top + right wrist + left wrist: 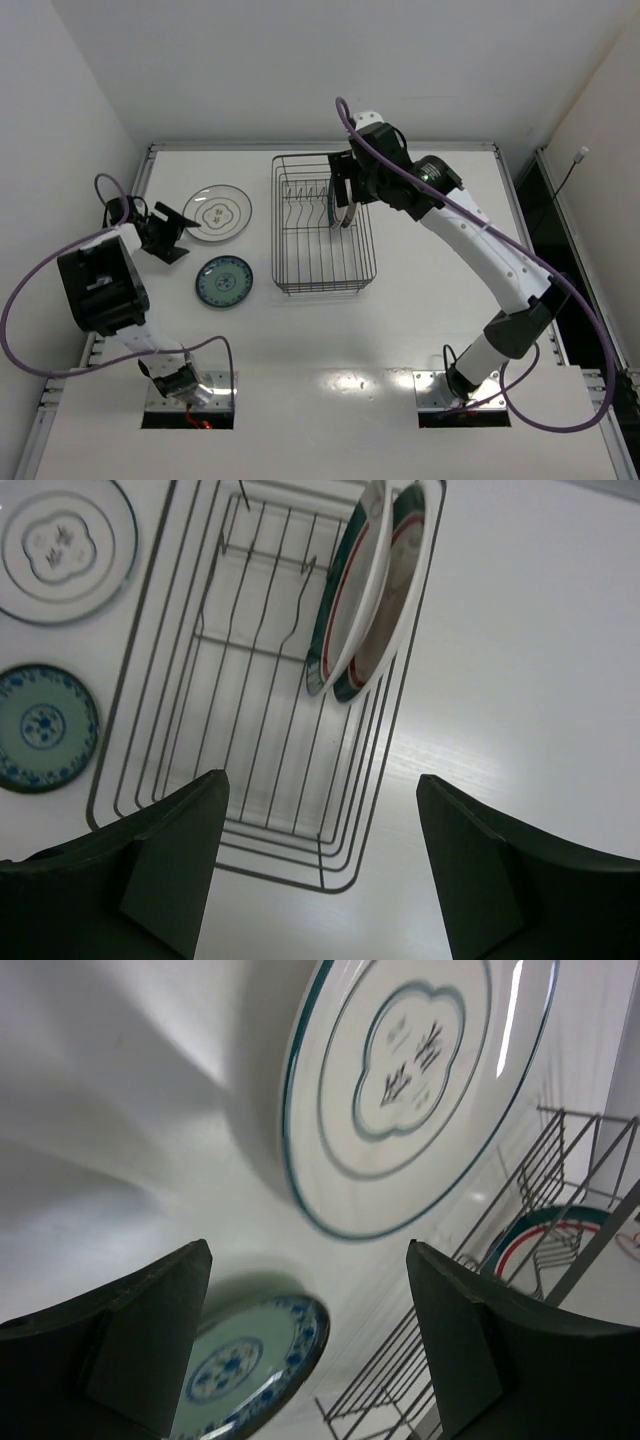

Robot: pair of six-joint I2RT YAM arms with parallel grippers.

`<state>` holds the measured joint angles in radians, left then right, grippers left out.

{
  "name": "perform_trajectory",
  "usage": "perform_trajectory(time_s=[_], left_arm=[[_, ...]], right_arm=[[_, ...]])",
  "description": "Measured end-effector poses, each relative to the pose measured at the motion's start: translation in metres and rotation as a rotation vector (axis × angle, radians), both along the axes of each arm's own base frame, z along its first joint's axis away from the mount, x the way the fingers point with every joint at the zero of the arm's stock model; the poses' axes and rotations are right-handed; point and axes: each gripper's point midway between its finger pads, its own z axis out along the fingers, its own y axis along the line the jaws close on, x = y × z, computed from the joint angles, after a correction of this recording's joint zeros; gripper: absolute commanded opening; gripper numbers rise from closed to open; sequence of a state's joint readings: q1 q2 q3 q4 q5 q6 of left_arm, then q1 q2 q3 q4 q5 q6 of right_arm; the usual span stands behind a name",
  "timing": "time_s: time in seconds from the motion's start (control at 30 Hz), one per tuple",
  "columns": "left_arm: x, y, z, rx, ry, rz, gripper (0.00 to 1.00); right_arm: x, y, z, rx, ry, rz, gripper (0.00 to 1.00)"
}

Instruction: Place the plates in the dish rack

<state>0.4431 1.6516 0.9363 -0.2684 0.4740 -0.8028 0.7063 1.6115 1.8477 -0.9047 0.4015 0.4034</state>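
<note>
My left gripper lowers outward onto the pale plate's near rim point(194, 234) point(305, 1208) next. The rim lies below and outward of it, lined up between its open fingers.
The black wire dish rack point(322, 262) stands mid-table and also shows in the right wrist view point(255, 710). Two white plates with green-and-red rims point(372, 585) stand on edge in its far right part point(343, 205). The pale plate with dark rings point(217, 213) and the smaller teal plate point(224, 281) lie flat left of the rack; both show in the left wrist view, the pale one point(415, 1090) and the teal one point(245, 1365). My left gripper point(172, 232) is open and empty, just left of the pale plate. My right gripper point(342, 190) is open and empty above the rack's far end.
The table's raised rim point(320, 146) runs along the back. White walls close in on the left and back. The left arm's cable point(40, 290) loops at the near left.
</note>
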Motion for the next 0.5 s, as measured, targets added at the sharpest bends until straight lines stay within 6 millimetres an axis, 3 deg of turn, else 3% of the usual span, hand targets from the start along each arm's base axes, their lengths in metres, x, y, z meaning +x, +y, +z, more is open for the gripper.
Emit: perform_trajectory(time_s=[0.1, 0.2, 0.37, 0.47, 0.5], left_arm=[[0.033, 0.008, -0.011, -0.004, -0.018, -0.001, 0.71], [0.052, 0.012, -0.025, -0.013, -0.019, 0.001, 0.62], [0.076, 0.013, -0.035, -0.053, -0.04, 0.0, 0.49], [0.082, 0.012, -0.038, -0.066, -0.049, -0.003, 0.37], [0.083, 0.011, -0.039, -0.072, -0.051, -0.005, 0.29]], right_arm=[[-0.004, -0.005, -0.022, -0.02, 0.064, 0.012, 0.73], [-0.007, -0.015, -0.03, -0.021, 0.09, 0.005, 0.73], [-0.013, -0.033, -0.024, 0.001, 0.084, -0.018, 0.73], [-0.015, -0.043, -0.018, 0.018, 0.076, -0.032, 0.73], [-0.015, -0.045, -0.017, 0.022, 0.073, -0.038, 0.73]])
